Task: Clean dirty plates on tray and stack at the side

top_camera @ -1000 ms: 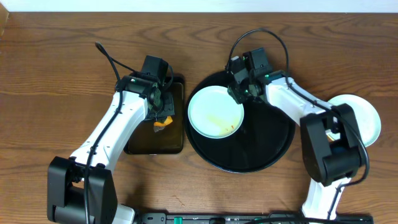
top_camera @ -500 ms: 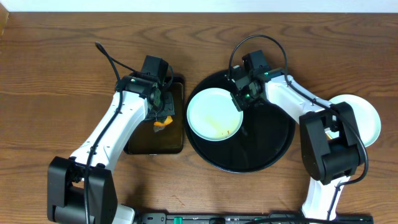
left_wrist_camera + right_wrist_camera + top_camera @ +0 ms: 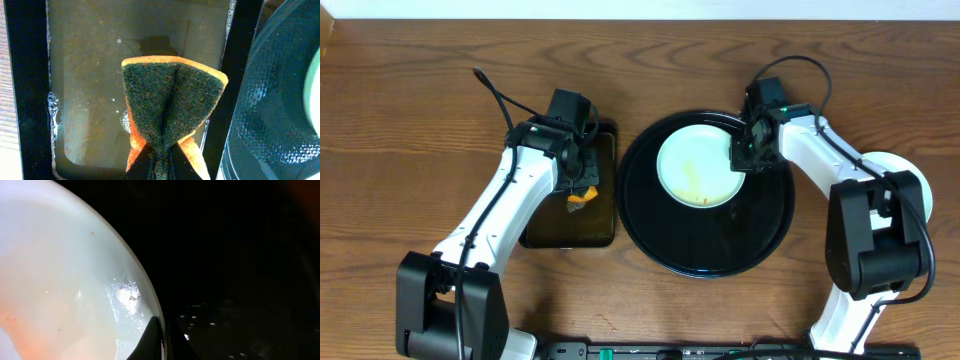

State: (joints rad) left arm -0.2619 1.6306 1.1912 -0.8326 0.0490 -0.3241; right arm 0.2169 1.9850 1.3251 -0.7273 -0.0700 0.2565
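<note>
The sponge already hangs over the small rectangular black tray, so I will lower my left gripper to the shallow soapy water below and release the sponge there.
A pale plate [image 3: 698, 164] with orange-brown streaks lies on the large round black tray [image 3: 706, 250], towards its far side. My right gripper [image 3: 744, 157] is shut on the plate's right rim; the right wrist view shows the rim [image 3: 145, 295] pinched between the fingers [image 3: 164, 339]. My left gripper [image 3: 578, 178] is shut on an orange sponge with a dark green scouring face [image 3: 172, 100], held over the small rectangular black tray [image 3: 85, 90]. Other pale plates [image 3: 910, 190] sit at the table's right, partly hidden by my right arm.
The rectangular tray [image 3: 545, 225] holds shallow soapy water and stands just left of the round tray. The round tray's edge [image 3: 270, 120] shows at the right of the left wrist view. A black rail runs along the table's front edge [image 3: 700, 350].
My right gripper has dragged the plate from the tray's left rim to the right and farther back on the tray. The left arm and sponge have not moved.
</note>
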